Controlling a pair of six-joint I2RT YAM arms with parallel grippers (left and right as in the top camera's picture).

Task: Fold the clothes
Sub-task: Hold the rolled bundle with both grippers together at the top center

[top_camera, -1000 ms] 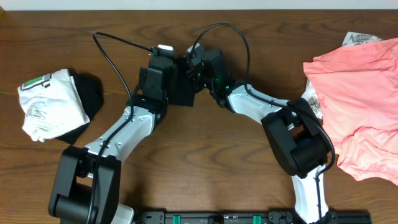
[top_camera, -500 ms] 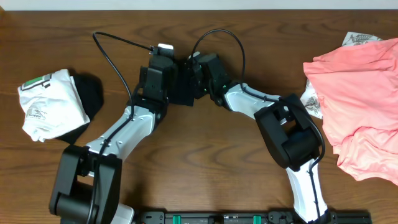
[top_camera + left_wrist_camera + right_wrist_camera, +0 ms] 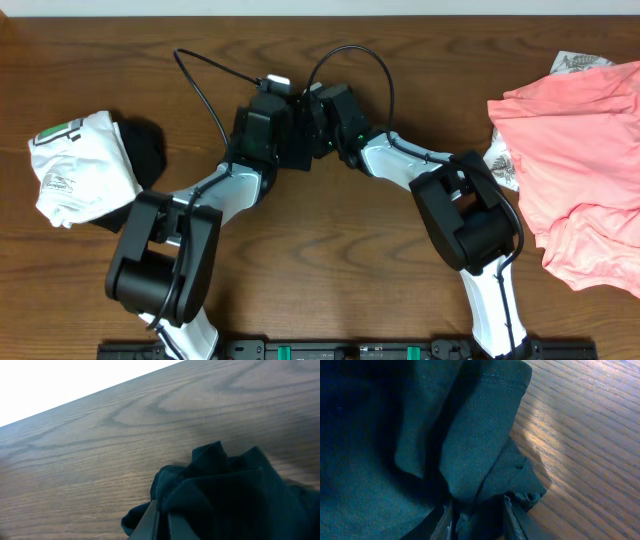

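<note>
The black garment (image 3: pixel 161 504) is bunched between my nearly touching grippers; my left gripper will next lower slightly toward the folded white garment and open.
A black garment (image 3: pixel 296 157) is bunched between my two grippers at the far middle of the table. My left gripper (image 3: pixel 283 138) is shut on it; in the left wrist view the narrow jaws (image 3: pixel 162 527) pinch a fold of the crumpled black cloth (image 3: pixel 230 495). My right gripper (image 3: pixel 314 132) is shut on the other side; in the right wrist view the fingers (image 3: pixel 477 522) clamp a hemmed fold of the dark cloth (image 3: pixel 470 435). The two grippers are almost touching.
At the left lies a folded white garment with green print (image 3: pixel 80 165) on top of a folded black one (image 3: pixel 148 152). At the right edge a salmon-pink garment (image 3: pixel 585 160) lies heaped over a white one with grey print (image 3: pixel 503 165).
The right gripper moved a little left, then the left gripper shifted right toward it with its arm swinging in, bringing the two ends of the black garment together.
</note>
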